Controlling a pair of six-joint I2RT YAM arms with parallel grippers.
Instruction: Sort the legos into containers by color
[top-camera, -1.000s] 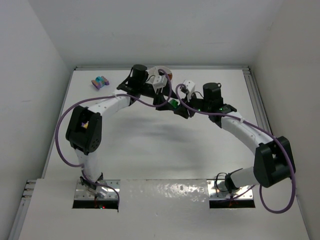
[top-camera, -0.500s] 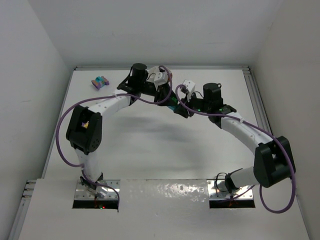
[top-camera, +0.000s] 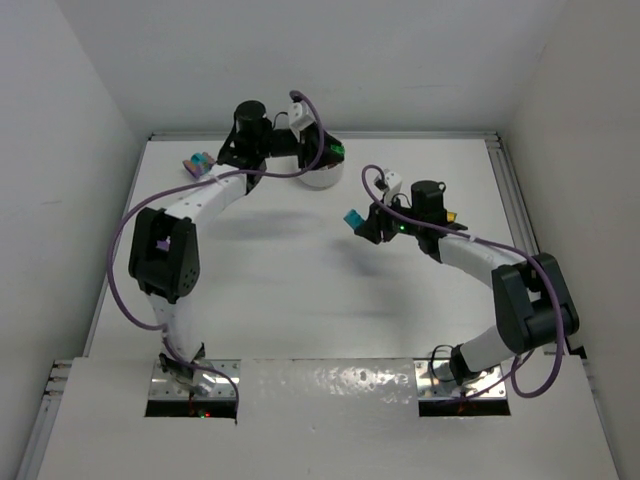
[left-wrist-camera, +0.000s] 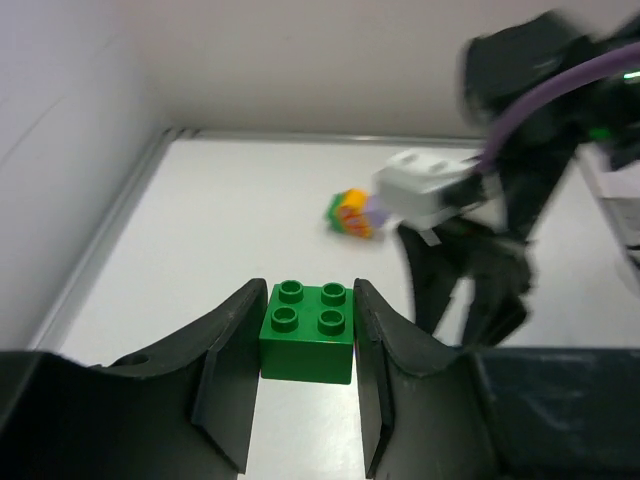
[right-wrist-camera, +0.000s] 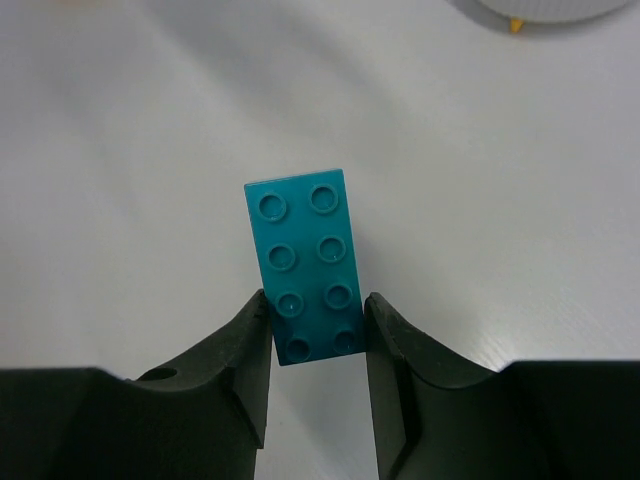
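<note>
The left gripper tilts down and lowers the green lego to the left in the top view over the white dish (top-camera: 319, 170) next, since the gripper's fingers point across the table.
My left gripper (top-camera: 330, 153) is shut on a green 2x2 lego (left-wrist-camera: 307, 330) and holds it above the far edge of the round white dish (top-camera: 318, 180) at the back of the table. The green lego also shows in the top view (top-camera: 339, 150). In the left wrist view the fingers (left-wrist-camera: 232, 345) press on both sides of it. My right gripper (top-camera: 362, 223) is shut on the near end of a teal 2x4 lego (right-wrist-camera: 305, 265), held above the table in front and to the right of the dish. The teal lego also shows in the top view (top-camera: 352, 218).
A clump of purple, teal and pink legos (top-camera: 200, 163) lies at the back left. A small clump of green, orange and yellow legos (left-wrist-camera: 350, 212) lies beyond my left gripper, next to the right arm (left-wrist-camera: 510, 180). The dish rim (right-wrist-camera: 545, 10) shows at the top of the right wrist view.
The two grippers were together at mid-table on a joined green and teal piece. They have pulled apart: the left went back over the dish with the green lego, the right moved down with the teal one.
</note>
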